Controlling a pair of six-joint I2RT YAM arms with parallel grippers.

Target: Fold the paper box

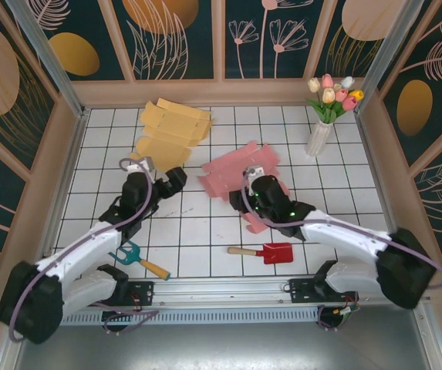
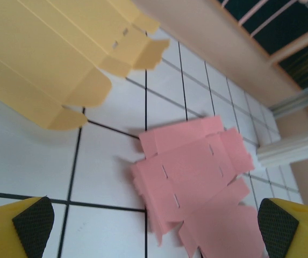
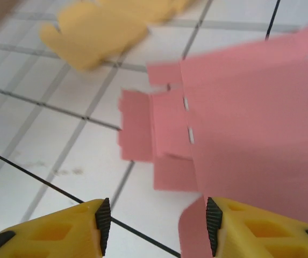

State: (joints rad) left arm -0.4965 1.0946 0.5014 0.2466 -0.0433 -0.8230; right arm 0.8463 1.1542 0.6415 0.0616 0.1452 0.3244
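The pink box has its narrow side flap [image 2: 153,217] lower than my open left gripper's fingers and to the right of them, its edge off the tiles, so they should go right and down to it next.
A pink paper box [image 1: 240,171] lies flat and unfolded on the white tiled table, right of centre. My right gripper [image 1: 244,200] sits over its near edge. In the right wrist view the pink sheet [image 3: 240,118] spreads ahead, and one flap lies below the right finger of the right gripper [image 3: 156,226], whose jaws stand apart. My left gripper [image 1: 173,181] hovers left of the sheet. In the left wrist view it [image 2: 154,224] is wide open above the tiles, with the pink box [image 2: 197,177] ahead. A yellow flat box [image 1: 173,127] lies further back.
A white vase of tulips [image 1: 321,135] stands at the back right. A red toy shovel [image 1: 271,252] and a blue rake with a wooden handle [image 1: 140,260] lie near the front edge. Wooden walls enclose the table. The yellow box [image 2: 62,59] [image 3: 100,27] lies beyond both grippers.
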